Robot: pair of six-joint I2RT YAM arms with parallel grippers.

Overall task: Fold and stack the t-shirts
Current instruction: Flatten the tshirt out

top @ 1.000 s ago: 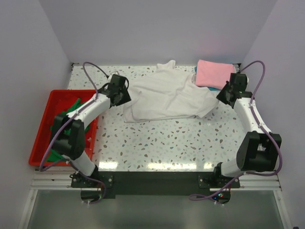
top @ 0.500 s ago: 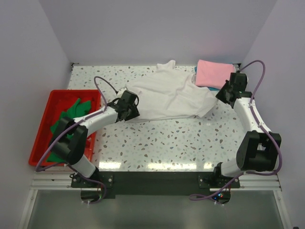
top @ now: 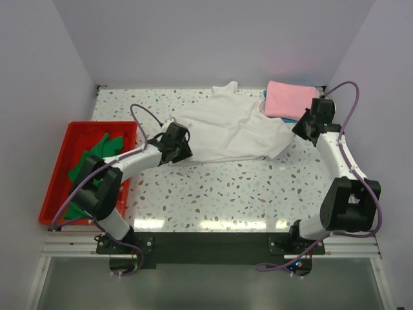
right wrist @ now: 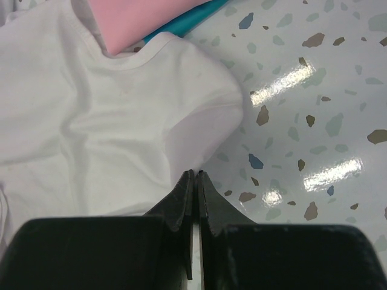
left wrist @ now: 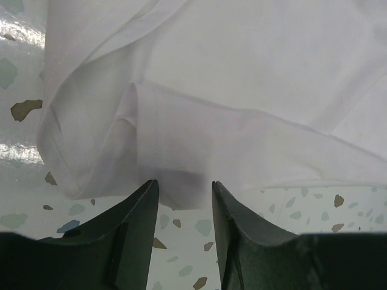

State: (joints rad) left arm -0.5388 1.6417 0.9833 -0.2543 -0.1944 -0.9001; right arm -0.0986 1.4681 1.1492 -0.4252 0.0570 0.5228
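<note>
I should bring my left gripper down over the white t-shirt's folded near corner (top: 188,163) (left wrist: 184,194) and close on it, since the t-shirt's hem lines up between the open fingers.
The white t-shirt (top: 229,132) lies crumpled across the back middle of the table. My left gripper (top: 181,152) is open at its near left corner, the jaws just short of the folded hem (left wrist: 181,181). My right gripper (top: 298,132) is shut on the white t-shirt's right edge (right wrist: 193,145), lifting it slightly. A folded pink t-shirt (top: 288,99) rests on a teal one (right wrist: 181,27) at the back right. Green t-shirts (top: 97,152) lie in the red tray.
The red plastic tray (top: 61,169) sits on the table's left side. The walls close in on the back and both sides. Speckled tabletop (top: 245,194) stretches in front of the white shirt.
My left gripper has swung from the shirt's far left side down to its near left corner. The shirt's left part has shifted a little. The right arm has barely moved.
</note>
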